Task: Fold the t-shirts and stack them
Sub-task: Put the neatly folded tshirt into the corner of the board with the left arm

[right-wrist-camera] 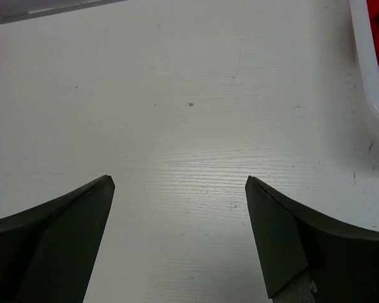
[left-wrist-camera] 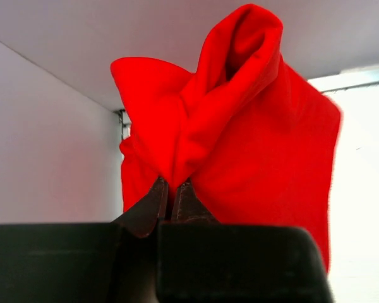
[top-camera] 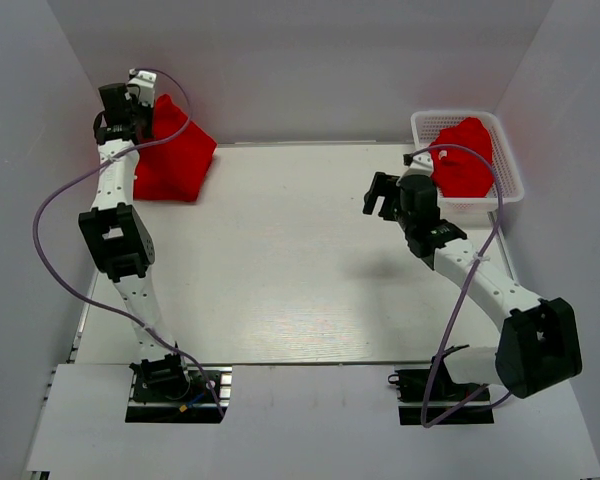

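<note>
The pinched fold of the bright red t-shirt (top-camera: 172,152) hangs above the table. That fold goes down beside the side next, and my left gripper opens.
A bright red t-shirt (top-camera: 172,152) hangs bunched at the far left corner of the table, pinched by my left gripper (top-camera: 145,112). In the left wrist view the cloth (left-wrist-camera: 252,145) rises in folds straight out of the left gripper (left-wrist-camera: 172,184), whose fingers are shut on a fold of it. Another red t-shirt (top-camera: 463,157) lies crumpled in the white basket (top-camera: 512,180) at the far right. My right gripper (top-camera: 381,193) hovers just left of the basket, open; the right wrist view shows this gripper (right-wrist-camera: 180,181) with only bare table between its fingers.
The white lattice basket's rim (right-wrist-camera: 369,69) shows at the right edge of the right wrist view. White walls close in the table on the left, back and right. The white tabletop (top-camera: 290,260) spreads between the two arms.
</note>
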`<state>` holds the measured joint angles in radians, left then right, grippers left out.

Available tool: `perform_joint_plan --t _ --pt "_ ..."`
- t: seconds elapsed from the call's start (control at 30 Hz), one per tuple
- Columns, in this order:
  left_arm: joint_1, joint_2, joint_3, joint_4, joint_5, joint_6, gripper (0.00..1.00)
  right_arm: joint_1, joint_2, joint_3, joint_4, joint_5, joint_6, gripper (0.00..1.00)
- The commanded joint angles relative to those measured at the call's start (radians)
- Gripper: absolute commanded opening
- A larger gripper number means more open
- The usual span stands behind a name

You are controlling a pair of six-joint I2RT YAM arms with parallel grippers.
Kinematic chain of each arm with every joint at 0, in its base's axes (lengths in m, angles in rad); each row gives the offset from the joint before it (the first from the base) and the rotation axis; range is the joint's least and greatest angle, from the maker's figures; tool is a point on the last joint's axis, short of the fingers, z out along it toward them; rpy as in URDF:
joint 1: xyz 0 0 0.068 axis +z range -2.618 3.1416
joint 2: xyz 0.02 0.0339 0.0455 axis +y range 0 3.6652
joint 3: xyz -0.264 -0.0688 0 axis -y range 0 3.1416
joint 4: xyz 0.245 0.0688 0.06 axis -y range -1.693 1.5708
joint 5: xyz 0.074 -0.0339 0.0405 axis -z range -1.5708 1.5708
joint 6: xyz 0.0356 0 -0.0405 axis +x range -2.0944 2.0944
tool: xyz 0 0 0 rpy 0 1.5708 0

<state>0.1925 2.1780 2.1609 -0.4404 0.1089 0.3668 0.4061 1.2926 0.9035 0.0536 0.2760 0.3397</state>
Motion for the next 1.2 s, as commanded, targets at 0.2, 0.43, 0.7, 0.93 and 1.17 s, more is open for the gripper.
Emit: perform_joint_plan --t 0.2,0.43,0.7,0.93,1.17 --pt "0.024 0.072 0.017 0.088 -0.031 -0.022 0.00 0.002 0.060 0.077 0.031 -0.020 0.018 0.90" --pt "0.042 0.092 -0.007 0.129 -0.141 -0.046 0.00 0.002 0.093 0.092 0.028 -0.023 0.030 0.90" --pt "0.061 0.121 -0.048 0.161 -0.219 -0.107 0.00 0.003 0.128 0.113 0.022 -0.032 0.035 0.90" --pt "0.061 0.141 -0.079 0.193 -0.264 -0.121 0.00 0.003 0.157 0.123 0.026 -0.047 0.039 0.90" --pt "0.070 0.170 -0.061 0.193 -0.325 -0.164 0.00 0.003 0.172 0.133 0.020 -0.063 0.042 0.90"
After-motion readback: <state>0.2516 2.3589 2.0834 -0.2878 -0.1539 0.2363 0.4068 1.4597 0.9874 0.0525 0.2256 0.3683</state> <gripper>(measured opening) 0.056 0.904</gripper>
